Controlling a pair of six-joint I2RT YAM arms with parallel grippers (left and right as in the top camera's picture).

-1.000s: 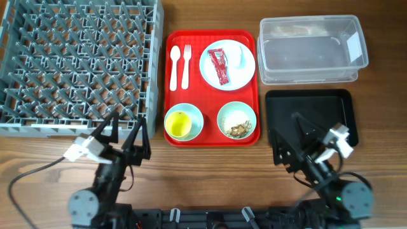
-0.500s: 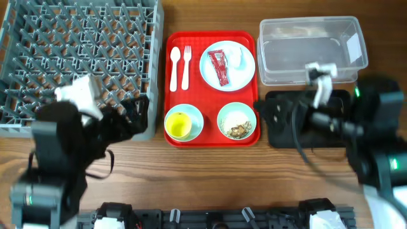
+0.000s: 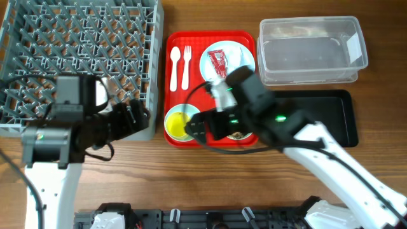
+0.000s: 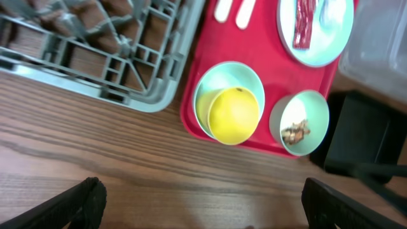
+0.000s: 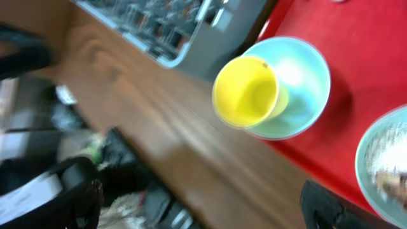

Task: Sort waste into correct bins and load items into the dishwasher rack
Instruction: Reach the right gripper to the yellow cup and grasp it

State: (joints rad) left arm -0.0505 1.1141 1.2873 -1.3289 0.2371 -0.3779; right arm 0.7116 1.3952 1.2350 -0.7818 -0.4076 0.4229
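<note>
My right gripper moves over the pale bowl next, then lowers onto the side of the yellow cup's rim facing the crumb bowl.
The yellow cup [image 3: 177, 124] stands inside a pale bowl [image 3: 193, 113] at the red tray's front left. It also shows in the left wrist view [image 4: 234, 116] and the right wrist view [image 5: 246, 92]. A second bowl [image 4: 299, 122] holds brown crumbs. The plate [image 3: 213, 56] carries the red wrapper [image 3: 218, 62]. White fork and spoon [image 3: 180, 63] lie to its left. My right gripper [image 3: 196, 126] is open and empty beside the cup's bowl. My left gripper [image 3: 137, 117] is open and empty at the grey rack's [image 3: 76, 57] front right corner.
The red serving tray [image 3: 197, 44] lies between the rack and the two bins. The clear tub [image 3: 311, 51] stands at the back right, with the black tray [image 3: 331, 117] in front of it. My right arm reaches across the tray and covers most of the crumb bowl in the overhead view.
Both grippers went down a little. My right arm swung left from the black tray to the cup's bowl. My left arm turned its gripper at the rack's front corner.
</note>
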